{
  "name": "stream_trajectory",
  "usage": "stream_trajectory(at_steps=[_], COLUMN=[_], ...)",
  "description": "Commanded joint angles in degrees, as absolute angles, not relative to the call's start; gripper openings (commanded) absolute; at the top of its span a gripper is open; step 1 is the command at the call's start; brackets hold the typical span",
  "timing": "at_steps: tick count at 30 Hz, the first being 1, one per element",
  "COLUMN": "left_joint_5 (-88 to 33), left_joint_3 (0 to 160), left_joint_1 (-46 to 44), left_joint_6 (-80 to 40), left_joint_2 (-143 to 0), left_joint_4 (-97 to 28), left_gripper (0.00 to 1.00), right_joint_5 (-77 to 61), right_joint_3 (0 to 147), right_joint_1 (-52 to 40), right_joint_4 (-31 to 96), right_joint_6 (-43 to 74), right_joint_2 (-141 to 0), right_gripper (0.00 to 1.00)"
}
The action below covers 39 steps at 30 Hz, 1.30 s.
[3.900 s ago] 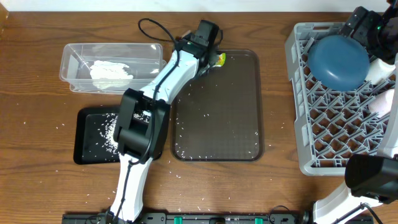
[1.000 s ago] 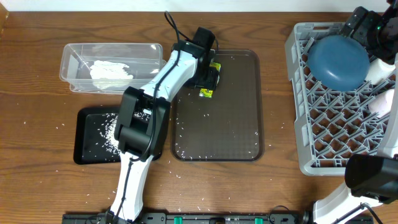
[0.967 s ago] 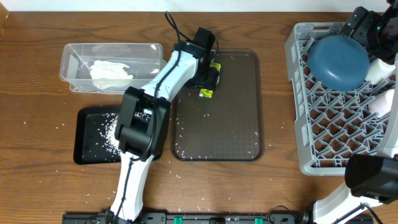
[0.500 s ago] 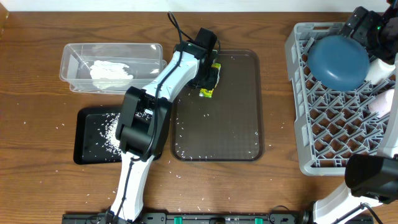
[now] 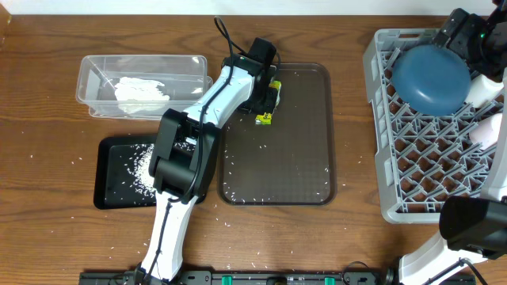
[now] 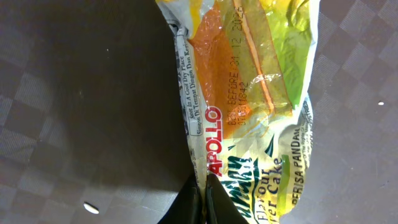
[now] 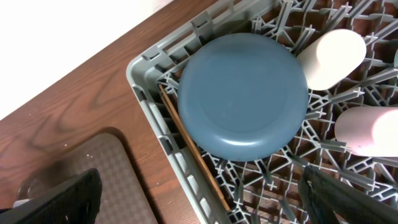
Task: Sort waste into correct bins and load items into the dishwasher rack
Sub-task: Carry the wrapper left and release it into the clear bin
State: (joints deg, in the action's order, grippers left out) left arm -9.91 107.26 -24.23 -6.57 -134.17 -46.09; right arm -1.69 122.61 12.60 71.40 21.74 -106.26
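My left gripper lifts the wrapper [image 5: 264, 117] over the rim of the clear tub on its left in the overhead view next and releases it inside, since the napkin is already there.
The yellow-green snack wrapper [image 6: 249, 106] lies on the dark-brown serving tray [image 5: 293, 158], near its far left part. My left gripper [image 6: 204, 190] is shut on the wrapper's [image 5: 264, 117] printed edge, which is pinched between the black fingertips [image 6: 189, 202]. My right gripper [image 7: 200, 177] hangs open above the far left corner of the dishwasher rack [image 5: 396, 158], holding nothing. The dark-blue bowl [image 7: 242, 96] sits upside down in the rack. Thin chopsticks [image 7: 193, 155] lie along the rack's left wall. A pink cup [image 7: 367, 130] lies beside the bowl.
The clear tub [image 5: 95, 67] at the back left holds the crumpled napkin [image 5: 142, 93]. The black tray [image 5: 111, 198] in front of it holds rice [image 5: 141, 165]. Loose grains dot the serving tray and the table. A pale cup [image 7: 329, 59] rests in the rack.
The left gripper's jaws have shut on the wrapper's edge. Earlier the wrapper lay at the tray's far rim; it is now further in. The right arm has not moved.
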Motion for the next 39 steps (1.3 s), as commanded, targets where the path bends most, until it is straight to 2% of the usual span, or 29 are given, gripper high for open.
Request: stream_trajectory(at_steps=[1,8,13,19,30,39], left_joint_5=[-9.2,-8.4,-3.0,-4.5,-6.9,-6.8], left_joint_3=[107.3,108.0,108.0,108.0,107.9,107.7], left_joint_1=[-24.3,-22.8,-17.8,-9.0,2.4,6.5], left_joint_6=[-8.6,-16.1,-33.2,-48.6,-52.6,-70.7], left_joint_2=[-134.7,-127.5,-122.2,-120.5,-120.6,-120.6], left_joint_4=[-46.6,-47.3,-47.6,-47.9,-48.4,-58.1], left_gripper=[0.06,0.06,0.06,0.06,0.06,0.08], right_joint_5=[-1.5,-1.5,-1.5,-1.5,-1.5,-1.5], right_joint_3=[122.8,122.8,122.8,122.8,122.8,122.8], right_joint_1=[12.7,12.7,12.7,12.7,12.7,12.7], right_joint_4=[71.6,71.6,71.6,71.6,71.6,71.6], right_joint_6=[22.3,22.3,22.3,22.3,22.3,22.3], right_joint_2=[-106.1,-106.1,-106.1,-106.1,-106.1,-106.1], right_gripper=[0.99,0.99,0.99,0.99,0.99,0.99])
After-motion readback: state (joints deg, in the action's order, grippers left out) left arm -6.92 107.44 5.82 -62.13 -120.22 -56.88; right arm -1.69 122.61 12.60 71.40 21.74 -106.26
